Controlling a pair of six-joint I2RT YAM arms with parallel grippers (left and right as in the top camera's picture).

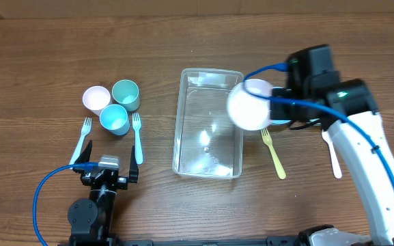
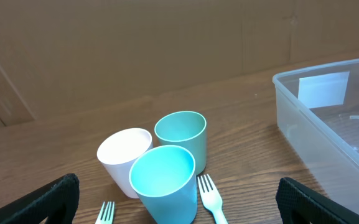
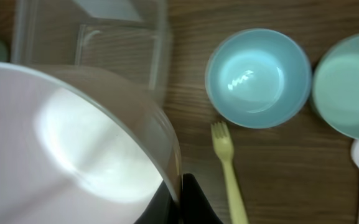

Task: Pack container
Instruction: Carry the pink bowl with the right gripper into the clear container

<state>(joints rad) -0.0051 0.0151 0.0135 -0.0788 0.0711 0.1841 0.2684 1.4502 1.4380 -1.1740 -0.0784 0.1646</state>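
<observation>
I should next move my right gripper to the left in the overhead view, then down into the container's far half (image 1: 207,102) (image 3: 114,48), and let go of the bowl. That part of the container's bottom is bare.
The clear container (image 1: 208,123) lies in the middle of the table, with nothing inside that I can see; it also shows in the left wrist view (image 2: 328,124) and the right wrist view (image 3: 92,37). My right gripper (image 1: 273,106) is shut on the rim of a white bowl (image 1: 248,106), held tilted above the container's right rim. In the right wrist view the fingertips (image 3: 191,202) pinch the white bowl's (image 3: 61,149) edge. My left gripper (image 1: 108,164) stands open near the front left, in front of the cups, holding nothing.
Left of the container stand a white cup (image 2: 124,158), a green cup (image 2: 180,134) and a blue cup (image 2: 163,183), with a blue fork (image 1: 82,137) and another (image 1: 137,137) beside them. To the right are a blue bowl (image 3: 258,78), a green bowl (image 3: 350,87), a yellow fork (image 1: 273,152) and a white utensil (image 1: 332,154).
</observation>
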